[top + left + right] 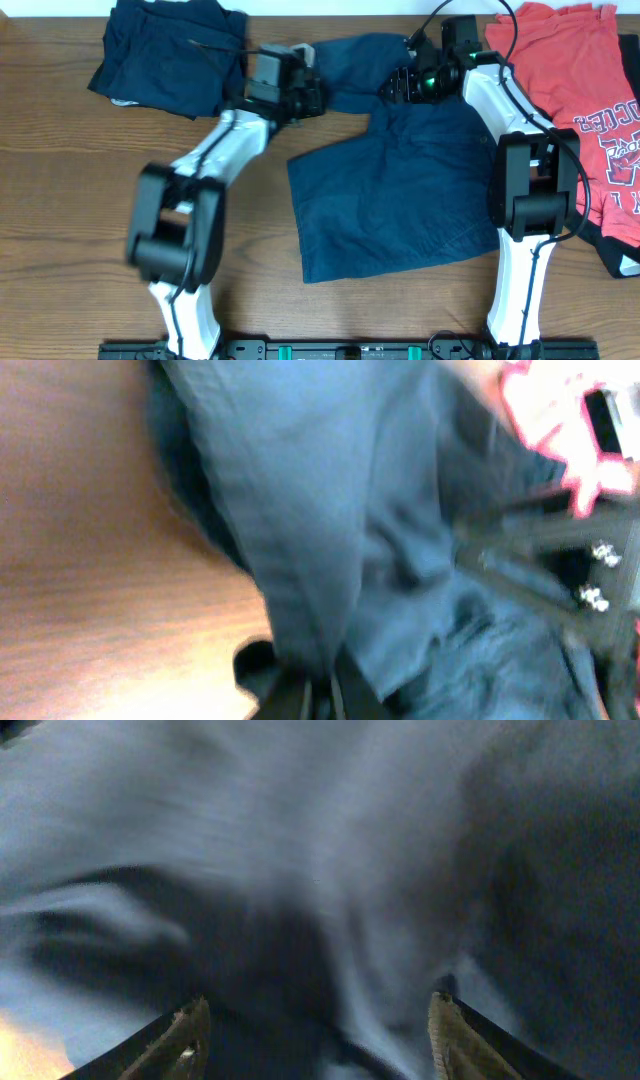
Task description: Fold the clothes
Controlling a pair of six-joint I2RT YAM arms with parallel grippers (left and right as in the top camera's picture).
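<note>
The raised cloth sags between my arms, so I will move my left gripper back and left in the overhead view and release over bare wood.
Navy shorts [400, 190] lie spread in the middle of the table, with one part pulled up toward the back edge between the two arms. My left gripper [316, 96] is shut on that raised cloth. In the left wrist view its jaws [320, 698] pinch a fold of the navy fabric [300, 480]. My right gripper [393, 88] hangs over the same part of the shorts. In the right wrist view its fingers [185, 1042] stand wide apart, and blurred navy cloth [300, 840] fills the space beyond the gripper [315, 1030].
A heap of other navy pieces [170, 50] lies at the back left. A coral-red T-shirt [565, 60] with lettering covers the right side, over a black garment [620, 255]. Bare wooden table [80, 200] shows on the left and along the front.
</note>
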